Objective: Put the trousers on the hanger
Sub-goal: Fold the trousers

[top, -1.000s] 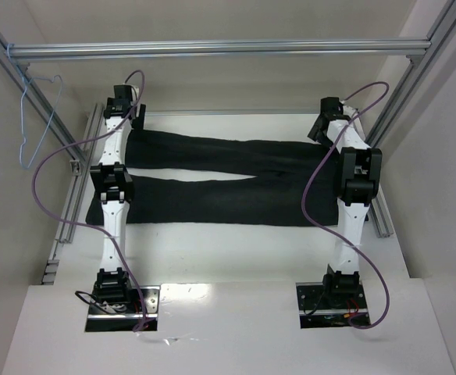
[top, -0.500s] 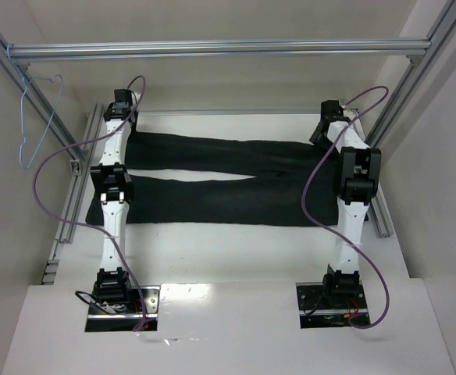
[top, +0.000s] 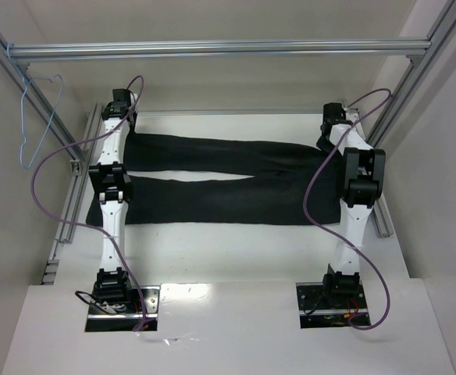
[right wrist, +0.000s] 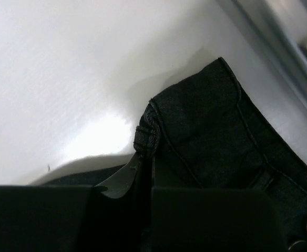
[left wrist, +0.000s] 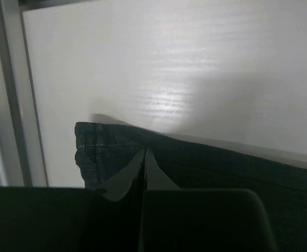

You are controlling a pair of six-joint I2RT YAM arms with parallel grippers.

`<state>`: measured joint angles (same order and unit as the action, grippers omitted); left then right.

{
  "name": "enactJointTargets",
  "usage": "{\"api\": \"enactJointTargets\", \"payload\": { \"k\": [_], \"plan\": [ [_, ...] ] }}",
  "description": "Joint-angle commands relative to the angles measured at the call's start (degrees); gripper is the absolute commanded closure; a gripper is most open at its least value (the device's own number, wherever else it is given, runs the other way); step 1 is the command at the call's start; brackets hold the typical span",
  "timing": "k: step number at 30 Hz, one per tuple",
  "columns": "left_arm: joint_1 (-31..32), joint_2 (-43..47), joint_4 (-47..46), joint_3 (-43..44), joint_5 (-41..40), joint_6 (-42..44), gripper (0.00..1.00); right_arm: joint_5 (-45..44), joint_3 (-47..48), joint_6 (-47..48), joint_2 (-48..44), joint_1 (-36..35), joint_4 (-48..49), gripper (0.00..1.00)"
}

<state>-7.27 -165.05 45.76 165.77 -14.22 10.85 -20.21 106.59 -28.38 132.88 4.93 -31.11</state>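
The right gripper lifts the waistband of the trousers back over their near waist corner (top: 331,216) next and lets it drop from above, as the legs lie spread apart.
The black trousers (top: 212,176) lie flat across the white table, legs to the left and waist to the right. My left gripper (top: 122,119) is at the far left leg end. In the left wrist view its tips (left wrist: 144,153) are shut together on the hem of the trousers (left wrist: 211,165). My right gripper (top: 328,139) is at the far right waist corner. In the right wrist view it (right wrist: 147,155) is shut on the bunched waistband of the trousers (right wrist: 211,131). The light-blue hanger (top: 40,125) hangs from the frame at the upper left, away from both grippers.
A silver frame bar (top: 212,48) runs across the back above the table. Slanted bars (top: 423,70) stand at both sides. Metal rails lie along the table's left edge (top: 73,183) and right edge (top: 381,220). Purple cables (top: 48,168) loop off both arms.
Both grippers have gone from open to shut on the far edge of the trousers. The right arm has shifted slightly rightward and the waist corner has bunched.
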Motion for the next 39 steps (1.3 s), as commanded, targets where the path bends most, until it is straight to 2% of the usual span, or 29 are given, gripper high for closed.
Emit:
{"api": "enactJointTargets", "payload": {
  "k": [1, 6, 13, 17, 18, 21, 22, 26, 37, 39],
  "plan": [
    [-0.8, 8.1, 1.9, 0.1, -0.4, 1.5, 1.00, 3.9, -8.8, -0.3, -8.8, 0.3, 4.5, 1.00],
    [-0.8, 16.2, 2.9, -5.5, -0.4, 2.0, 1.00, 6.5, -21.3, 0.8, -24.9, 0.3, 14.5, 1.00],
    [-0.8, 30.0, 3.5, -17.6, 1.4, 2.0, 1.00, 6.5, -35.1, 3.9, -40.4, 1.4, 19.4, 1.00],
    [-0.8, 39.0, 2.4, -30.7, 2.8, 3.1, 1.00, 8.1, -41.6, 3.9, -47.9, 3.8, 20.5, 1.00],
    [-0.8, 41.2, 0.4, -39.5, 2.8, 3.7, 1.00, 8.1, -42.7, 3.9, -49.6, 3.8, 20.5, 1.00],
    [-0.8, 51.5, -6.1, -55.0, 2.0, 7.0, 1.00, 10.1, -48.1, 3.3, -57.1, 4.4, 21.5, 1.00],
    [-0.8, 56.5, -8.0, -64.3, 1.2, 7.8, 1.00, 10.8, -51.3, 2.8, -58.9, 4.4, 22.1, 1.00],
    [-1.3, 64.7, -12.5, -76.3, 0.6, 8.2, 1.00, 11.3, -57.5, 1.7, -66.7, 4.4, 22.6, 1.00],
    [-2.7, 77.2, -17.4, -89.7, -1.4, 8.7, 1.00, 14.5, -63.7, -0.6, -84.3, 4.4, 12.5, 1.00],
    [-3.2, 79.8, -19.1, -93.2, -2.6, 9.6, 1.00, 17.3, -64.4, -2.1, -86.3, 4.4, 10.6, 1.00]
  ]
}}
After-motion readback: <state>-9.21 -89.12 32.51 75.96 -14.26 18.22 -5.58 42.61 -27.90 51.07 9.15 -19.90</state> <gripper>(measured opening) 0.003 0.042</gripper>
